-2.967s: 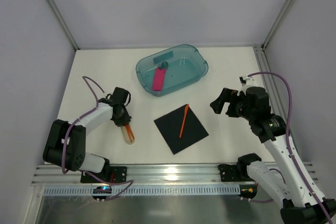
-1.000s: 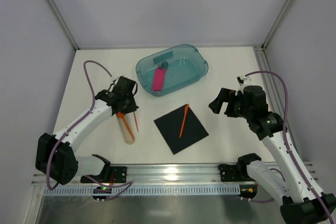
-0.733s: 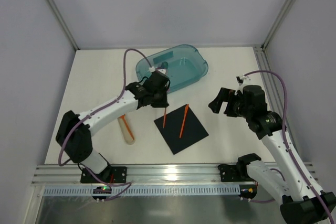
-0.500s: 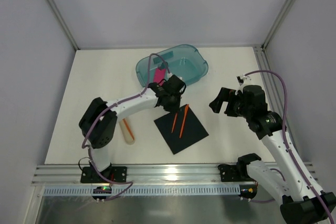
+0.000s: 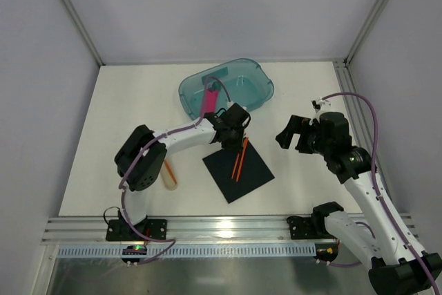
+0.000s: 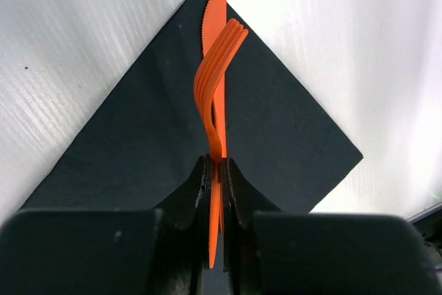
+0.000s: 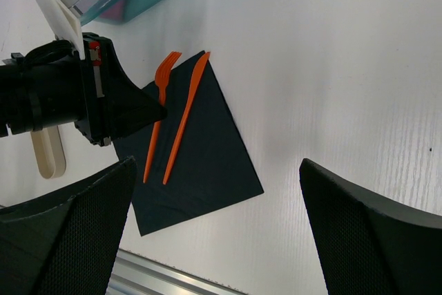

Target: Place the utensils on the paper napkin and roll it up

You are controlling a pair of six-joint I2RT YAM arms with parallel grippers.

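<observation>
The fork in my left gripper needs to go down onto the napkin (image 5: 243, 174), slightly toward the knife. Then my left gripper needs to open.
The black paper napkin (image 5: 243, 174) lies on the table in front of the tub. An orange knife (image 5: 243, 155) lies on it, pointing to its far corner. My left gripper (image 5: 232, 129) is shut on an orange fork (image 5: 235, 164) by its handle and holds it just left of the knife, over the napkin. In the left wrist view the fork (image 6: 215, 74) stands edge-on in the left gripper (image 6: 215, 164), above the knife (image 6: 219, 5) and the napkin (image 6: 131, 136). My right gripper (image 5: 291, 136) is open and empty, right of the napkin. The right wrist view shows the fork (image 7: 157, 126), knife (image 7: 185, 119) and napkin (image 7: 207, 170).
A teal tub (image 5: 252, 94) with a pink flat bar (image 5: 208, 100) stands behind the napkin. A pale beige open tray (image 5: 168, 176) lies at the left with something orange in it. Metal rails run along the near edge (image 5: 228, 229).
My left arm has swung from the beige tray at the left across to the napkin, carrying the orange fork to beside the knife. The right arm has not moved.
</observation>
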